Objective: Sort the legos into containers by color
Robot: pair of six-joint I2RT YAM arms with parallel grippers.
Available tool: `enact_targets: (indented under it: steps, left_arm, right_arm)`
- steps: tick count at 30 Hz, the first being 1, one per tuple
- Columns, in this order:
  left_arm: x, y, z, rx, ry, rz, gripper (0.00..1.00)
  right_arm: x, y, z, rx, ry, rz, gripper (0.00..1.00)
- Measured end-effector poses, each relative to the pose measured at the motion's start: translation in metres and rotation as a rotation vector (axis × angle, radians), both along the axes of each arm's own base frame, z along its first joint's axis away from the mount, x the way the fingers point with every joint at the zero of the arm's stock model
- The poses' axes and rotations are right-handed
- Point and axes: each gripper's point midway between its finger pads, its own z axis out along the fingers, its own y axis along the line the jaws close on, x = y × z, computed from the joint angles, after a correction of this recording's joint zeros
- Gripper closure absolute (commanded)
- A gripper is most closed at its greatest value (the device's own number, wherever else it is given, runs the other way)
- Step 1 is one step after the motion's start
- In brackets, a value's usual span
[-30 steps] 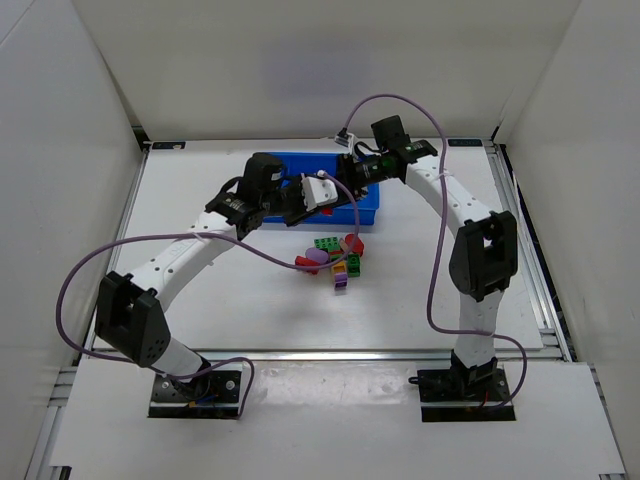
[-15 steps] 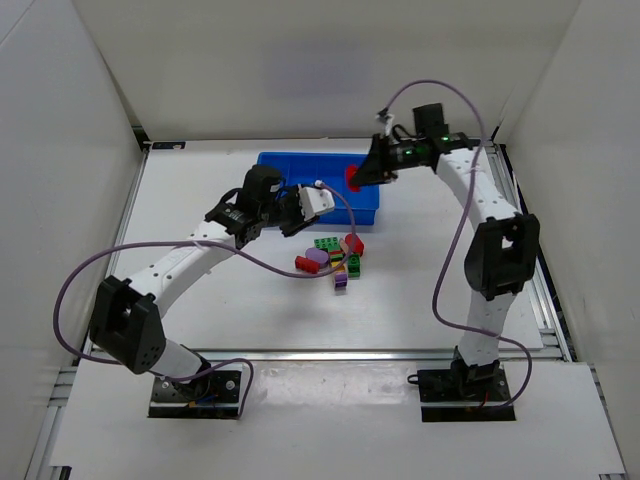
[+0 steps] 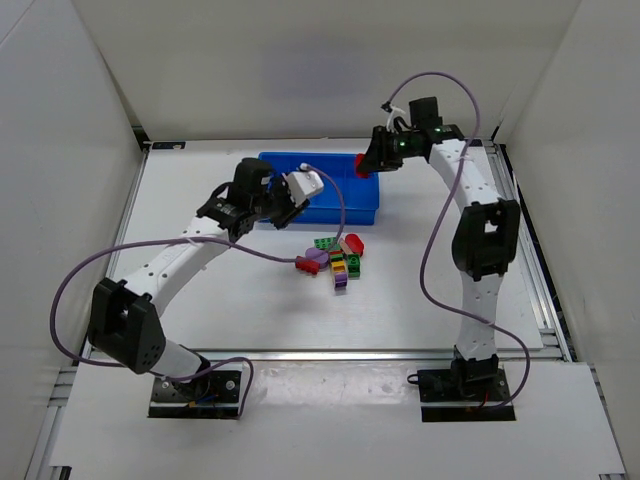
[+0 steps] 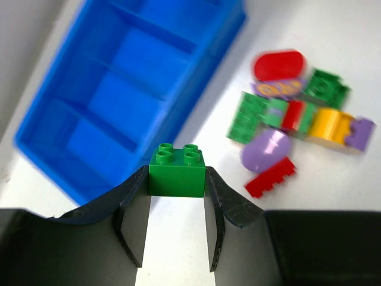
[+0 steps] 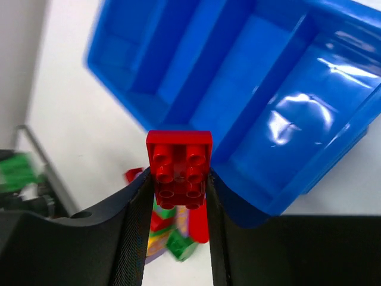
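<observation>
My right gripper holds the red lego (image 5: 178, 167) and will lower and release it in the blue tray's end section farthest from my left gripper, since that section is empty.
The blue tray (image 3: 350, 209) lies at the back middle of the table; its four compartments show empty in the left wrist view (image 4: 53, 113) and the right wrist view (image 5: 333, 161). My left gripper (image 4: 177, 179) is shut on a green lego (image 4: 177, 170), held above the table beside the tray's near edge. My right gripper (image 5: 178, 179) is shut on a red lego (image 5: 178, 167), held above the tray's right end (image 3: 362, 164). A pile of red, green, purple and yellow legos (image 3: 335, 257) lies on the table in front of the tray, also in the left wrist view (image 4: 292, 119).
White walls enclose the table on three sides. A purple cable (image 3: 150, 245) loops along the left arm and another (image 3: 435, 260) hangs beside the right arm. A metal rail (image 3: 530, 250) runs along the table's right edge.
My right gripper has lifted up and back with the red lego, from the tray's front to above its right end. My left gripper has drawn back leftward with the green lego.
</observation>
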Motion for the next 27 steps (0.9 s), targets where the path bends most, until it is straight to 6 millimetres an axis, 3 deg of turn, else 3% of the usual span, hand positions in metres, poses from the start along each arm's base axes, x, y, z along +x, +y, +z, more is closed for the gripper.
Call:
enact_targets:
  steps: [5,11,14,15,21,27]
  left_arm:
    - [0.038,0.016,0.033,-0.079,-0.029,0.125,0.86]
    - [0.078,0.034,0.047,-0.152,-0.013,0.240,0.86]
    - [0.088,0.036,0.043,-0.164,0.003,0.262,0.86]
    - [0.089,0.034,0.041,-0.167,0.012,0.262,0.86]
    - [0.093,0.029,0.035,-0.177,0.033,0.259,0.86]
    - [0.099,0.022,0.033,-0.196,0.048,0.248,0.86]
  right_arm:
    - [0.021,0.006,-0.039,-0.130,-0.020,-0.033,1.00]
    - [0.043,-0.015,-0.080,-0.290,-0.026,-0.123,1.00]
    - [0.054,-0.023,-0.090,-0.340,-0.038,-0.161,0.86]
    - [0.058,-0.025,-0.092,-0.357,-0.046,-0.173,0.74]
    - [0.070,-0.024,-0.096,-0.391,-0.082,-0.199,0.43]
    - [0.075,-0.019,-0.094,-0.413,-0.117,-0.208,0.26]
